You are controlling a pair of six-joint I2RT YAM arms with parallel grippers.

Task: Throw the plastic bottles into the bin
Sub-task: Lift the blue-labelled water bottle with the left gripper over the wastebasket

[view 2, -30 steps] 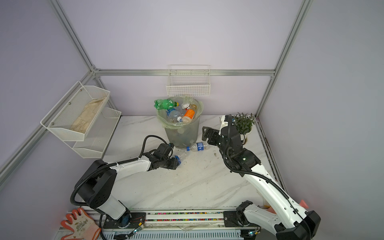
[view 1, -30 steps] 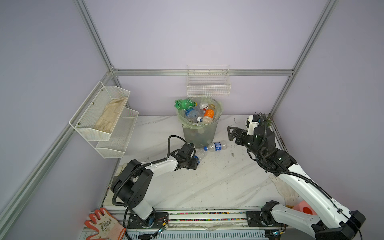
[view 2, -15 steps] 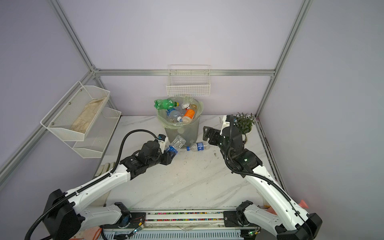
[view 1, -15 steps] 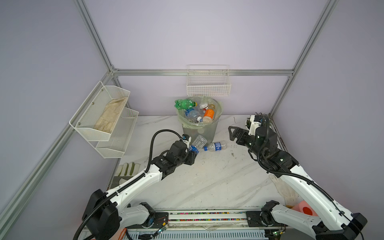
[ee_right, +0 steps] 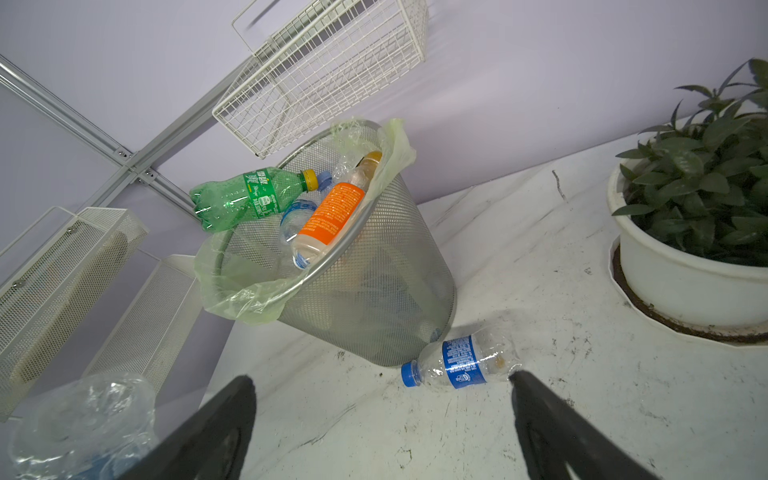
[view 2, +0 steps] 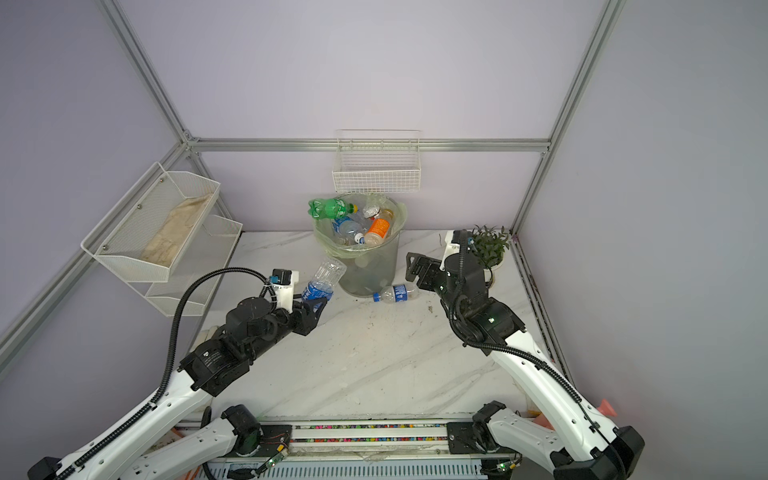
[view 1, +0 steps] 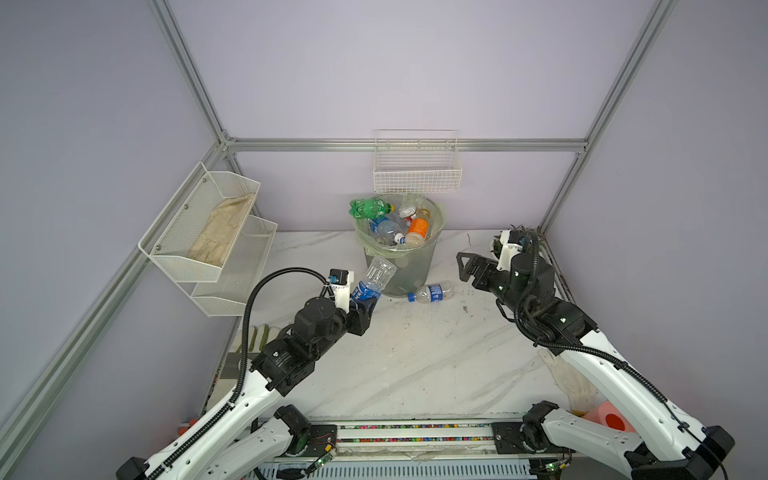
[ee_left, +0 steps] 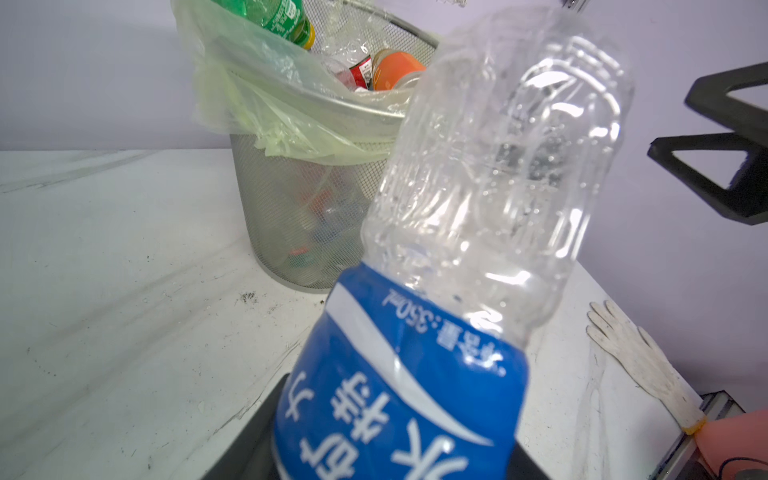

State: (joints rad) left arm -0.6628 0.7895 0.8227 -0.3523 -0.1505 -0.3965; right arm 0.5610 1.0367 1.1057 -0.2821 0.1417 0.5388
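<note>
My left gripper holds the clear bottle and will next go up and outward over the bin's tall rim and release it, as the bin's opening (view 1: pixel 389 225) (ee_left: pixel 342 62) lies outward of the gripper, behind that rim.
My left gripper (view 1: pixel 365 305) is shut on a clear bottle with a blue label (view 1: pixel 372 281), held tilted above the table just left of the bin (view 1: pixel 411 270). The left wrist view is filled by that held bottle (ee_left: pixel 478 199), with the bin (ee_left: pixel 291 208) behind it. The grey mesh bin holds several bottles, and a green one (view 1: pixel 368 208) lies across its rim. Another blue-labelled bottle (view 1: pixel 432 292) lies on the table against the bin's base. My right gripper (view 1: pixel 467 268) hovers open to the right of it, and its wrist view shows that bottle (ee_right: pixel 461 363) just beyond its fingertips.
A white wire basket (view 1: pixel 417 174) hangs on the back wall above the bin. A white two-tier mesh shelf (view 1: pixel 216 232) is on the left wall. A potted plant (view 2: pixel 490 249) stands in the back right corner. A white glove (view 1: pixel 569 378) lies at the right edge.
My left arm has risen off the table with the blue-labelled bottle, carrying it up and to the left. The right gripper has shifted only slightly.
</note>
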